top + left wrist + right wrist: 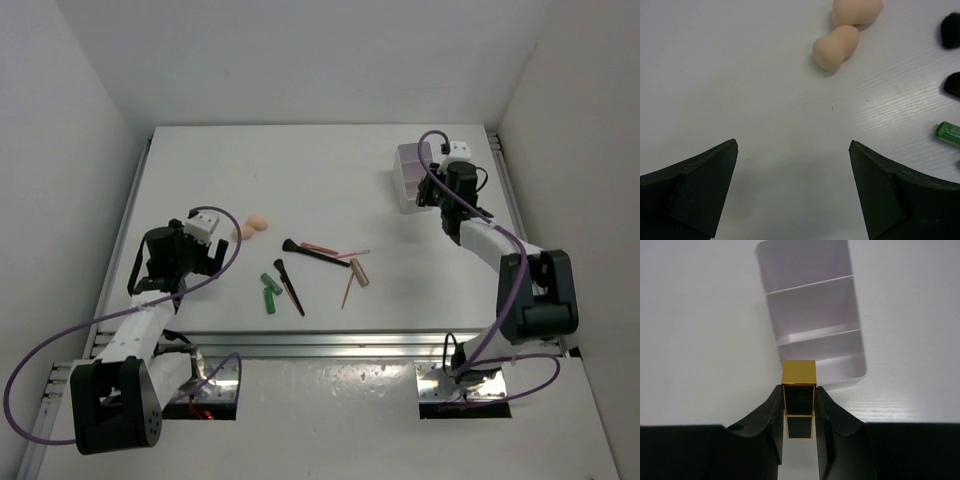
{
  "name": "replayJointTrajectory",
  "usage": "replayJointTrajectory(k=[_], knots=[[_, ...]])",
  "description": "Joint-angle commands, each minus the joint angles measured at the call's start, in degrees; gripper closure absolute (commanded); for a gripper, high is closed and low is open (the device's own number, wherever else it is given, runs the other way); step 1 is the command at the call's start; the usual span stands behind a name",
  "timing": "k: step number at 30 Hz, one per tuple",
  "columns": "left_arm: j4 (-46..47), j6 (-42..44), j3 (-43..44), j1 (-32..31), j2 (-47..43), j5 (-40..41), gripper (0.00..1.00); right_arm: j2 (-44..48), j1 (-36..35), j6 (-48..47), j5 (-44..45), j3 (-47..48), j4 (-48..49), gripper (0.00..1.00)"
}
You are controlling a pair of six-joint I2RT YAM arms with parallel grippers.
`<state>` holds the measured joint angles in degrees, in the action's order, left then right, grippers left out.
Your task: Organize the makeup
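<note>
The box's empty near section (pixel 829 361) lies below my right gripper and to its left in the top view, so next my right gripper should lower that way and release the lipstick (pixel 799 385).
My right gripper (pixel 799 401) is shut on the gold lipstick (pixel 799 385) and holds it upright just in front of the near end of the translucent white divided box (pixel 810 284). In the top view this gripper (pixel 432 196) is at the box (pixel 405 170) at the back right. My left gripper (pixel 792 145) is open and empty over bare table, at the left (pixel 222 256). Two peach sponges (pixel 836 46) (pixel 258 222) lie just beyond it. Black-handled brushes (pixel 290 285), pink pencils (pixel 335 248), two green tubes (pixel 270 293) and a tan tube (pixel 359 272) lie mid-table.
The white table (pixel 320 180) has walls behind and on both sides. A metal rail (pixel 330 345) runs along the near edge. Purple cables (pixel 60 350) loop from both arms. A green tube's end (pixel 947 133) and black brush tips (pixel 951 30) show at the right edge of the left wrist view.
</note>
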<state>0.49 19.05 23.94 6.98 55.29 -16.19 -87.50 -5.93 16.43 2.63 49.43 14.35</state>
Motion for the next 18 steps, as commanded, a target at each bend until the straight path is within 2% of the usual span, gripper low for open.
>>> replayJointTrajectory(k=[1, 3, 4, 7, 11, 18], knots=[[1.7, 0.4, 2.7, 1.3, 0.5, -3.1, 0.00, -5.0, 2.5, 2.5, -1.5, -0.5, 17.4, 1.00], [1.2, 0.4, 3.3, 2.5, 0.5, -3.6, 0.00, -6.1, 3.2, 2.3, -2.4, -1.1, 21.1, 1.00], [1.2, -0.3, 3.3, 2.5, 1.1, -3.6, 0.00, -8.1, 3.4, 2.0, -2.4, -1.4, 26.6, 1.00], [0.0, -0.3, 3.9, 3.7, 1.1, -4.9, 0.00, -10.2, 3.8, 1.9, -4.8, -1.0, 31.5, 1.00], [-0.5, -0.9, 3.9, 4.9, 1.7, -6.2, 0.00, -11.8, 3.7, 2.0, -6.8, -1.7, 33.9, 1.00], [-0.5, -0.4, 5.0, 4.9, 3.2, -6.2, 0.00, -16.2, 3.7, 2.9, -7.2, -7.0, 44.2, 1.00]])
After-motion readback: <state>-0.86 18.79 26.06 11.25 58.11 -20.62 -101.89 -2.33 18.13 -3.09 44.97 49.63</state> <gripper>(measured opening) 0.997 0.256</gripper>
